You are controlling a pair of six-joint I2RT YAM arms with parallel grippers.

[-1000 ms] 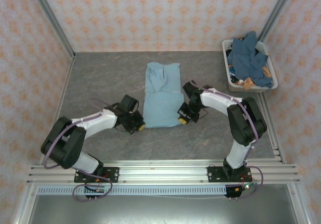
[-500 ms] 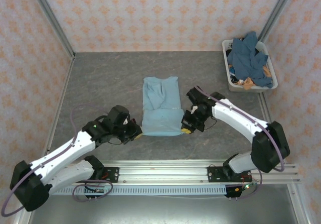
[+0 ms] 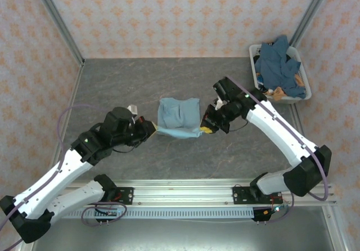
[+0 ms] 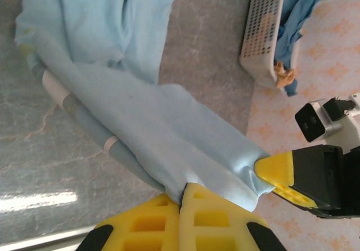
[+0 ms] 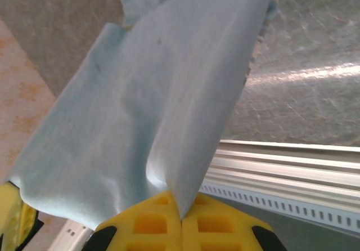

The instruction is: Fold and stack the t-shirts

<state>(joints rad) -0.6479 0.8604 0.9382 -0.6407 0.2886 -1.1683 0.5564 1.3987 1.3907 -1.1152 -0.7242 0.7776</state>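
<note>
My left gripper carries the raised hem corner outward over the flat t-shirt's far edge below next, then lowers and releases it, doubling the cloth.
The light sky-blue t-shirt lies mid-table, its near hem raised and stretched between both grippers. My left gripper is shut on the hem's left corner, my right gripper on its right corner. In the left wrist view the t-shirt runs from my shut left gripper down to the table, white print on its underside, and the other gripper's yellow finger pinches the far corner. In the right wrist view the t-shirt hangs from my shut right gripper. More t-shirts, dark blue, are heaped in the basket.
The white plastic basket stands at the back right against the wall, also seen as the basket from the left wrist. An aluminium rail runs along the near table edge. Patterned walls close the left, back and right sides.
Both grippers have lifted the shirt's near hem and carried it toward the back. The flat, long shirt is now doubling over itself and looks shorter from above.
</note>
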